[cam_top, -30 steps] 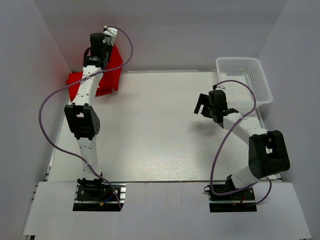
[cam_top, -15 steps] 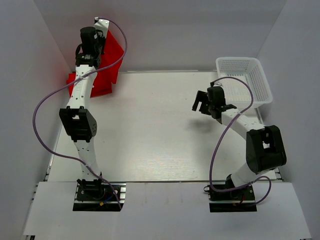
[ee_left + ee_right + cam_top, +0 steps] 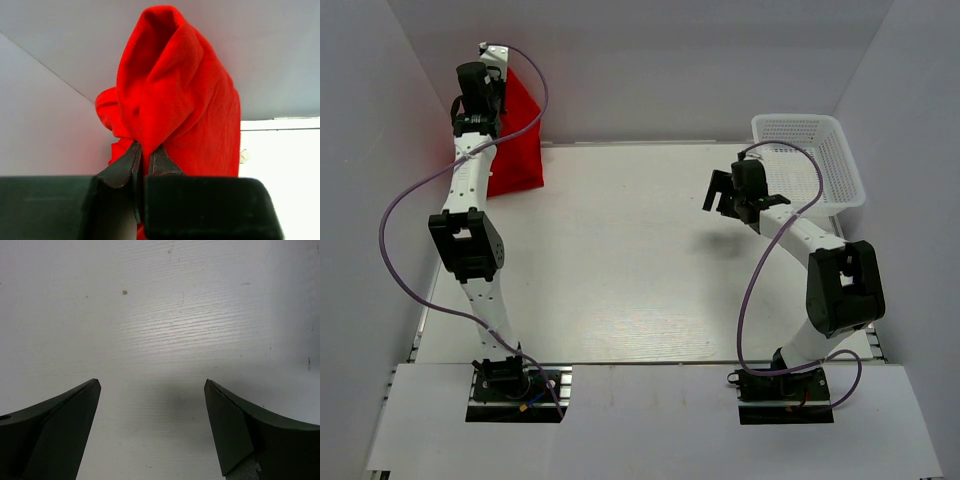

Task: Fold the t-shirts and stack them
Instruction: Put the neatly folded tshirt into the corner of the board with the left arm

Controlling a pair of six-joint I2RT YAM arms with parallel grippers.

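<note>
My left gripper lowers the pinched fold over the table's back corner next and releases it, since the red t-shirt's lower edge already lies there.
A bright red t-shirt (image 3: 518, 140) hangs bunched in the far left corner, its lower edge at the table's (image 3: 620, 270) back left end. My left gripper (image 3: 496, 62) is raised high at its top, shut on a fold of the cloth. In the left wrist view the t-shirt (image 3: 185, 90) drapes over and past the left gripper (image 3: 145, 148), with cloth pinched between the dark fingers. My right gripper (image 3: 718, 195) hovers over the table's right half, left of the basket. In its wrist view the right gripper (image 3: 152, 385) is open, with bare table between the fingers.
A white mesh basket (image 3: 840, 165) stands at the back right corner of the table. White walls close in the table at the back and on both sides. Purple cables loop off both arms.
My left gripper has gone up and leftward with the t-shirt, pulling its spread part off the table into a hanging bunch. The right gripper has shifted slightly toward the back.
</note>
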